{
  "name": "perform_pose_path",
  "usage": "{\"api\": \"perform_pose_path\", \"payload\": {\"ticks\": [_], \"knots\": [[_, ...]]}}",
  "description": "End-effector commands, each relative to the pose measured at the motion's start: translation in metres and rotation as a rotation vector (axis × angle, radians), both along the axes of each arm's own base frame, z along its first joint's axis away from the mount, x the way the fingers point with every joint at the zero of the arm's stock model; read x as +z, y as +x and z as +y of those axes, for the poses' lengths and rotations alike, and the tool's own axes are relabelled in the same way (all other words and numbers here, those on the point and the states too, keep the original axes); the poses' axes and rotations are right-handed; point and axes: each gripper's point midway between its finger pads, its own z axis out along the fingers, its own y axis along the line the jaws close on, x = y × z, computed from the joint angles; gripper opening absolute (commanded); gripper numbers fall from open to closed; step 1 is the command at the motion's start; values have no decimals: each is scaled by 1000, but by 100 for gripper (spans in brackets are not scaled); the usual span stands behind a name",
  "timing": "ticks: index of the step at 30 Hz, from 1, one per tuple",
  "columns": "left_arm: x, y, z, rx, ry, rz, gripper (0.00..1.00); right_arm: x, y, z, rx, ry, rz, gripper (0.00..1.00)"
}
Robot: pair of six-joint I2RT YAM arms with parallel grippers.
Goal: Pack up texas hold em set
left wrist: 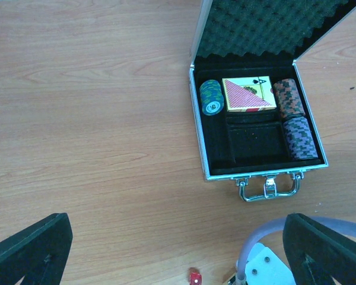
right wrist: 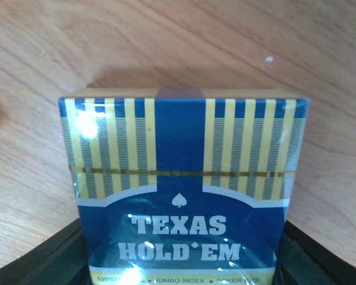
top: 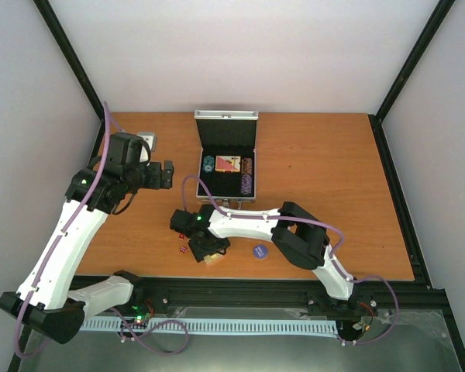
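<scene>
My right gripper raises the blue-yellow deck next, moves outward and lowers to release it in the bare black slot [top: 229, 184], which lies outward, still open for a deck.
The silver case [top: 227, 116] lies open at the table's middle back; it also shows in the left wrist view [left wrist: 198, 133]. It holds a red card deck [left wrist: 249, 95], a green-blue chip stack [left wrist: 211, 98], a reddish chip stack and a purple one. One black slot [left wrist: 255, 142] is bare. My right gripper [top: 205, 252] sits low at the table in front of the case, shut on the blue-yellow card deck [right wrist: 181, 166], which fills the right wrist view. My left gripper [top: 168, 174] is open and empty, above the table left of the case. A red die [left wrist: 194, 276] and the blue disc [top: 260, 250] lie on the table.
A small white object [top: 147, 141] lies at the back left behind the left arm. The case's handle [left wrist: 270, 189] points toward the arms. The right arm's cable [left wrist: 267, 231] arches over the table in front of the case. Black frame posts stand at the back corners.
</scene>
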Motion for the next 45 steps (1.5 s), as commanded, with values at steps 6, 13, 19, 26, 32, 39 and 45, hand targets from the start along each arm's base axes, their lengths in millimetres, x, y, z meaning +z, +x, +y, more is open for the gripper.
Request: {"api": "perform_pose_path", "payload": {"ticks": [6,13,19,26,32,39,45], "knots": [[7,-5,-1,-23,0,-26,100,38,21,-17,-42,-30,-100,23],[11,-8,1,-19,-4,-38,100,105,65,-35,-12,30,-226,23],[15,-4,1,3,-23,-59,100,125,124,-61,13,24,-319,20],[17,2,-1,15,-38,-62,100,130,187,-60,-123,73,-361,17],[12,6,0,27,-26,-52,100,127,222,-22,30,161,-438,18],[6,9,2,43,-11,-35,100,110,249,-23,175,43,-521,11],[-3,15,0,47,-3,-13,100,99,252,-28,320,-20,-553,13]]}}
